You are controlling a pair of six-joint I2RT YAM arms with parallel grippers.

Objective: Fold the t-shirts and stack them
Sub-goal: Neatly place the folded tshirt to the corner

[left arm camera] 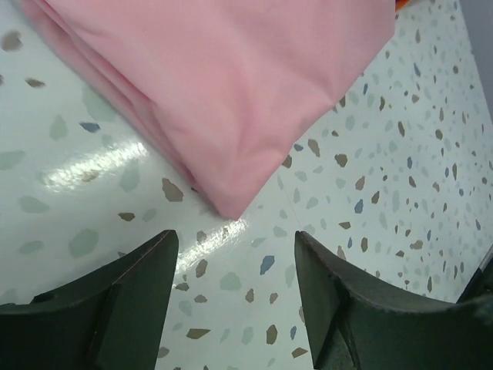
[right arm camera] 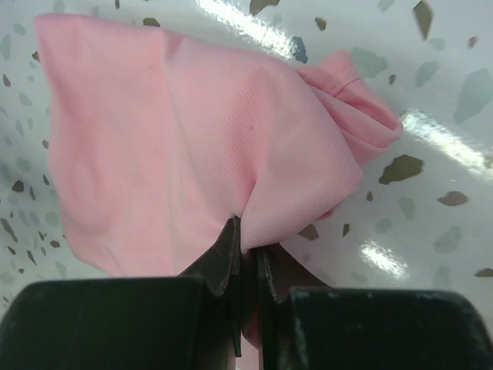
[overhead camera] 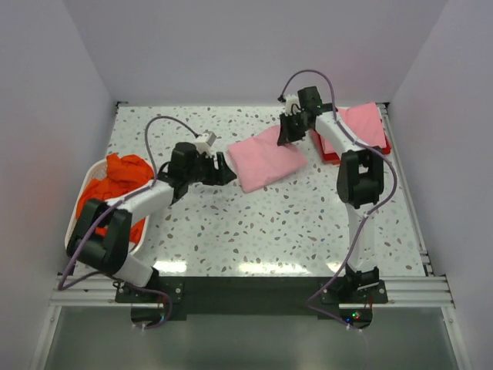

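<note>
The second pink t-shirt already lies on the red one, so my right gripper will rise, move right in the top view, and lower to release over that stack (overhead camera: 361,128).
A folded light pink t-shirt (overhead camera: 266,160) lies in the middle of the table. My right gripper (overhead camera: 284,137) is at its far right corner. In the right wrist view this gripper (right arm camera: 248,240) is shut on a pinch of the pink fabric (right arm camera: 192,139). My left gripper (overhead camera: 224,169) is just off the shirt's near left corner. In the left wrist view it (left arm camera: 235,245) stands open over bare table, apart from the pink corner (left arm camera: 231,92). At the back right a second pink t-shirt (overhead camera: 360,123) lies on a red one (overhead camera: 330,156). An orange t-shirt (overhead camera: 115,181) is heaped at the left.
The orange t-shirt fills a white slotted laundry basket (overhead camera: 85,185) at the table's left edge. White walls close in the speckled table (overhead camera: 254,223) on three sides. The right arm's elbow (overhead camera: 360,177) stands beside the back-right stack.
</note>
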